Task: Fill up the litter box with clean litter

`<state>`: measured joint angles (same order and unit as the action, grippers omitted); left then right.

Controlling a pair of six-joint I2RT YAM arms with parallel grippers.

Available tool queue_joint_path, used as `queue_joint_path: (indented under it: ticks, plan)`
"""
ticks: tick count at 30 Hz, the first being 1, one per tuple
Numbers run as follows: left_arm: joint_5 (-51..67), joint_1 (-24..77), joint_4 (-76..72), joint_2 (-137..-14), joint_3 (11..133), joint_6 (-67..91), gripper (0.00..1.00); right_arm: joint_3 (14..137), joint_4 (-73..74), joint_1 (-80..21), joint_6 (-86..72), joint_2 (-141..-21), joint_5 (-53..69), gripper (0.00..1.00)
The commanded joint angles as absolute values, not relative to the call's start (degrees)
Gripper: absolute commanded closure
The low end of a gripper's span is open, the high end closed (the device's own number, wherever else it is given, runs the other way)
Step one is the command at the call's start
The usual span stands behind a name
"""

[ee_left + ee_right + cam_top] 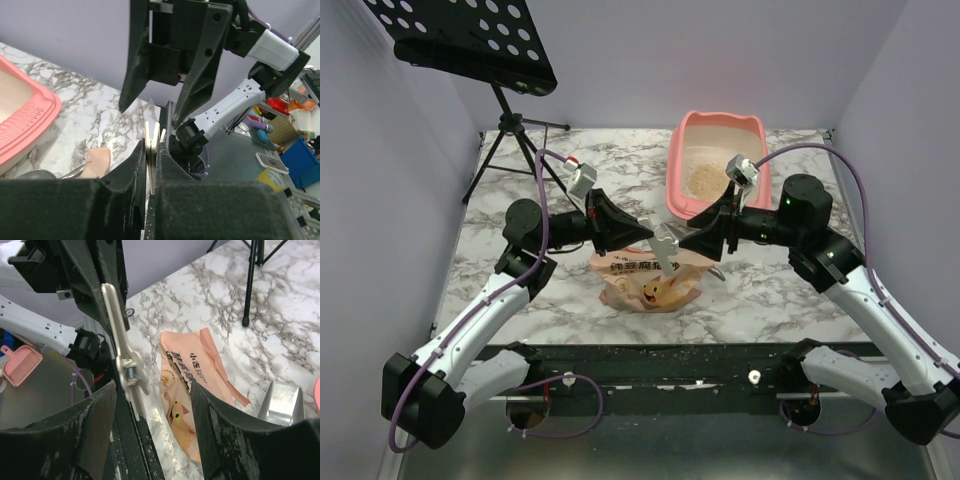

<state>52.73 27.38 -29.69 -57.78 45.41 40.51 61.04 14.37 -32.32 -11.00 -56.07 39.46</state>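
Note:
My right gripper goes toward the left gripper next and turns to centre and close on the clip's loose end (666, 261) (135, 394), since that end sits nearer one open finger.
The pink litter box (718, 160) stands at the back right with a small heap of tan clean litter (704, 180) inside; its rim (30, 120) also shows in the left wrist view. Both grippers meet above the orange printed bag (655, 282), which stands upright on the table. My left gripper (646, 232) (151, 165) is shut on a thin beige bag clip (666, 245) (153, 142) (120, 355). My right gripper (686, 243) (152, 425) stands open, its fingers on either side of the clip and apart from it.
A grey metal scoop (281, 401) lies to the right of the bag (185, 385). A black music stand (470, 40) on a tripod (510, 140) occupies the back left. Purple walls close in the marble table (800, 290). A black rail (650, 365) runs along the near edge.

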Motion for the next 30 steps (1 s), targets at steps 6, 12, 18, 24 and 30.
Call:
queue_joint_path:
  ticks: [6,12,18,24,30]
  plan:
    - [57.4,27.2,-37.7,-58.4,42.5,43.9,0.96,62.4,14.2,-32.7,-10.4,-60.6,49.7,0.31]
    - [57.7,27.2,-38.3,-58.4,42.5,44.3,0.96,61.9,12.7,-32.9,-11.2,-62.3,54.2,0.31]
    - [58.1,27.2,-39.7,-58.5,42.3,45.2,0.96,61.2,11.7,-33.2,-11.3,-63.0,55.0,0.31]
    - [58.3,27.2,-40.2,-58.9,42.3,45.4,0.96,61.4,11.0,-34.1,-11.3,-63.7,55.6,0.32]
    - [58.3,27.2,-41.0,-59.0,42.2,46.1,0.95,60.9,9.8,-35.0,-11.5,-64.7,55.4,0.40]
